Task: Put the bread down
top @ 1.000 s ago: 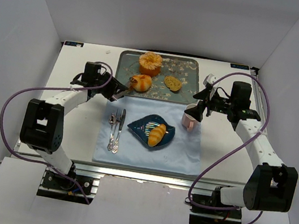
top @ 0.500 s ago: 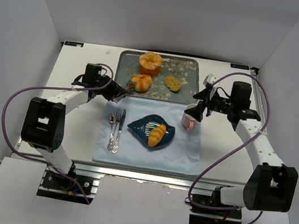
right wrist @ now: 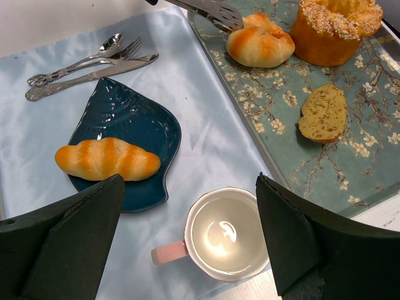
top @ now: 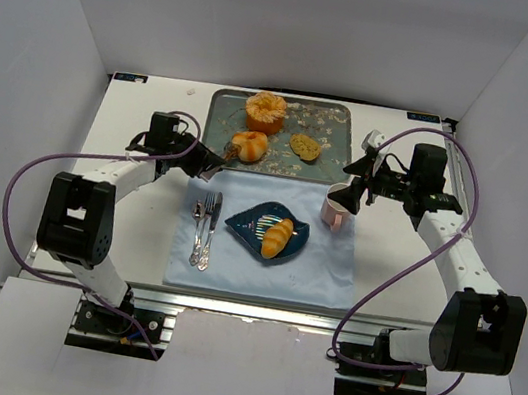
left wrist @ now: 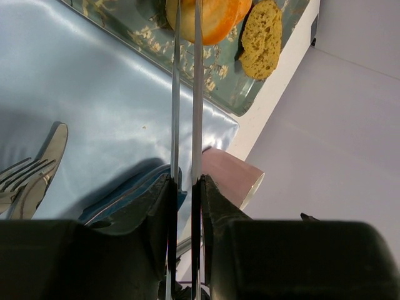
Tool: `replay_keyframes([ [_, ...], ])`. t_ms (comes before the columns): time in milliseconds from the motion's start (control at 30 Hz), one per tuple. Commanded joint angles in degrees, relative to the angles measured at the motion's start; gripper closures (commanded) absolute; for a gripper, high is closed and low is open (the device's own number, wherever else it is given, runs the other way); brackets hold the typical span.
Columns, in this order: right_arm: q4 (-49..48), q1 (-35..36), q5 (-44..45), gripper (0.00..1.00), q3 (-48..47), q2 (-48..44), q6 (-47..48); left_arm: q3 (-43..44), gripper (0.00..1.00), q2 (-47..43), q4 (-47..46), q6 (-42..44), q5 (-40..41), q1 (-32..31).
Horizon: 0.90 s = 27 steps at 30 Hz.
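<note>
My left gripper is holding the tongs and should next swing them off the patterned tray (top: 331,128), across the cloth and over the blue leaf-shaped plate (top: 248,221), where there is free room beside the striped long roll.
My left gripper (top: 205,158) (left wrist: 185,181) is shut on a pair of metal tongs (left wrist: 197,94) (right wrist: 206,11). The tong blades stand nearly together, their tips against the left edge of a round golden bread roll (top: 249,144) (right wrist: 259,41) on the patterned tray (top: 331,128). Whether the tips pinch the roll I cannot tell. A striped long roll (top: 279,238) (right wrist: 106,159) lies on the blue leaf-shaped plate (top: 248,221) (right wrist: 125,115). Above the pink mug (top: 336,208) (right wrist: 228,234) my right gripper (top: 355,184) (right wrist: 190,181) hangs open and holds nothing.
The tray also carries a tall sugared bun (top: 265,110) (right wrist: 337,28) and a seeded bread slice (top: 304,145) (right wrist: 324,112). A fork, knife and spoon (top: 204,228) (right wrist: 87,65) lie left of the plate on the pale blue cloth (top: 323,268). White walls stand round the table.
The left gripper has squeezed the tongs narrower and lowered them slightly at the round roll's edge. The roll, plate, mug and right arm have stayed put.
</note>
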<state>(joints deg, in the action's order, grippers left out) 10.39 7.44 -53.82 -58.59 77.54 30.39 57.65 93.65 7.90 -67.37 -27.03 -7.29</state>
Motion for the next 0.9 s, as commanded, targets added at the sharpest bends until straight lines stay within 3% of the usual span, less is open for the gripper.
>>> replay_keyframes([
  [0, -0.6, -0.6, -1.4, 0.11, 0.0, -2.0, 0.2, 1.1, 1.00, -4.5, -0.3, 1.5, -1.4, 0.1],
  [367, -0.7, -0.8, -1.5, 0.11, 0.0, -2.0, 0.3, -1.7, 1.00, -13.3, 2.0, 1.7, -6.1, 0.0],
  [633, -0.1, -0.7, -1.6, 0.11, -0.1, -2.0, 1.0, -4.0, 1.00, -21.6, 12.5, 4.4, -11.0, 0.1],
  [867, 0.0, -0.8, -2.1, 0.11, -0.3, -1.7, 1.2, -9.5, 1.00, -31.9, 18.2, 1.5, -19.0, 0.0],
])
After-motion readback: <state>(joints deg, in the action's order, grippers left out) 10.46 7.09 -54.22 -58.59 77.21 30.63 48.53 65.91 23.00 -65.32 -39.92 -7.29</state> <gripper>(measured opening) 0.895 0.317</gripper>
